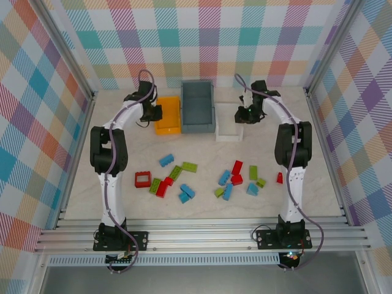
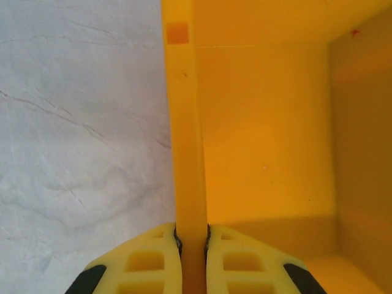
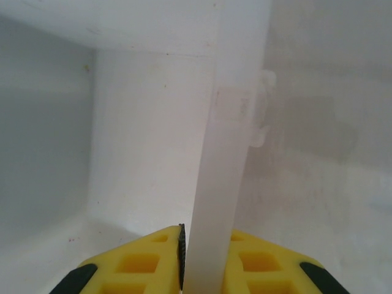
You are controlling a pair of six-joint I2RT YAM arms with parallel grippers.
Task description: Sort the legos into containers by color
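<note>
The orange-yellow container stands far from the legos, so the robot's left gripper will pull it back in front of them and then let go of the container's side.
Three containers stand in a row at the back: an orange-yellow one (image 1: 166,130), a larger grey-blue one (image 1: 198,128) and a white one (image 1: 228,138). My left gripper (image 1: 152,114) (image 2: 192,237) is shut on the orange-yellow container's left wall (image 2: 187,153); what shows of its inside is bare. My right gripper (image 1: 241,115) (image 3: 205,240) is shut on the white container's right wall (image 3: 223,159). The legos lie loose on the table nearer the arm bases: a red square frame (image 1: 143,179), blue (image 1: 166,160), green (image 1: 188,166) and red (image 1: 237,167) bricks among several others.
The legos form two clusters, one left of centre around a red brick (image 1: 164,187) and one right of centre around a blue brick (image 1: 225,177). A lone red brick (image 1: 280,177) lies beside the right arm. Checked walls enclose the table on three sides.
</note>
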